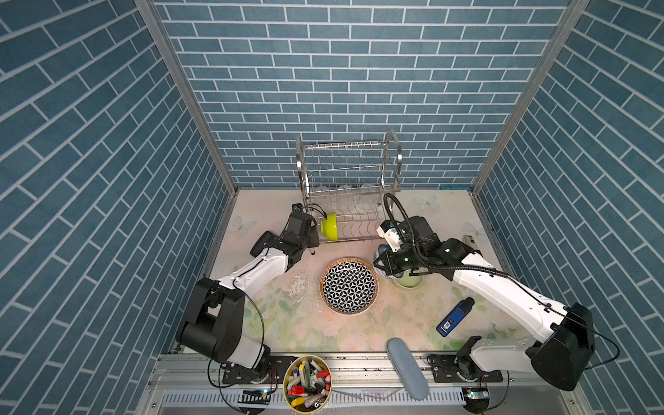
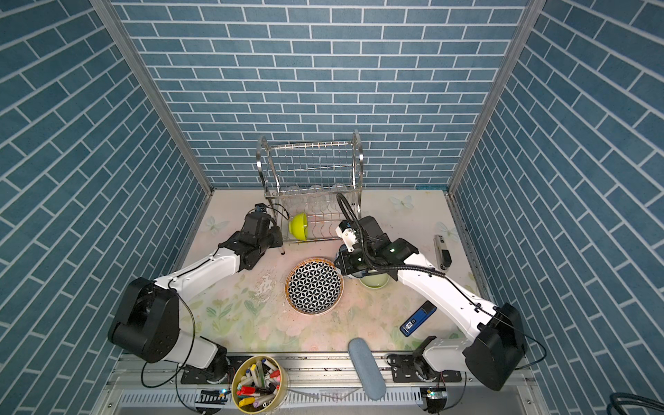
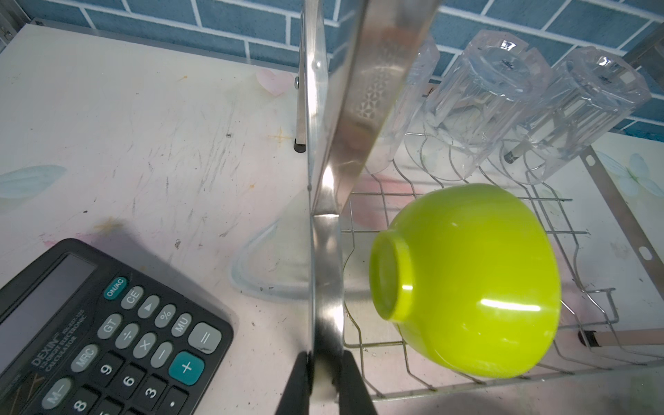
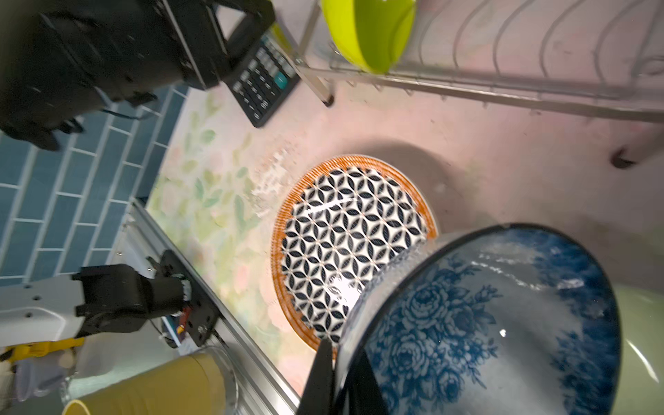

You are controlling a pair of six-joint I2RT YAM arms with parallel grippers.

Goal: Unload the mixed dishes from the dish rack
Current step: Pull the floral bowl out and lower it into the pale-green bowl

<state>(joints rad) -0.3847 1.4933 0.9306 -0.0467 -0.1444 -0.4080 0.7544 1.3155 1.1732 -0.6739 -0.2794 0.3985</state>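
The pale-green bowl [image 4: 643, 339] lies below the robot's right gripper, farther from the plate, so the gripper should next lower the blue-on-white bowl [image 4: 485, 323] gently into it and let go of the blue-on-white bowl's rim.
The dish rack [image 1: 348, 169] stands at the back of the table. My left gripper [image 3: 325, 381] is shut on the steel strip of its front left side frame [image 3: 359, 125], just above the leg. A lime bowl [image 3: 474, 280] leans on its side in the lower tier, with three clear tumblers [image 3: 481, 90] upside down behind it. My right gripper [image 4: 341, 377] is shut on the rim of the blue-on-white bowl [image 4: 485, 323], holding it tilted over the pale-green bowl [image 1: 409, 282]. The star-patterned plate [image 1: 349, 285] lies flat beside them.
A black calculator [image 3: 90, 341] lies under my left arm, left of the rack. A blue device [image 1: 454, 317] and a grey-blue case [image 1: 407, 368] lie at the front right. A tub of markers [image 1: 307, 382] stands at the front edge, and a small device [image 2: 442, 251] lies near the right wall.
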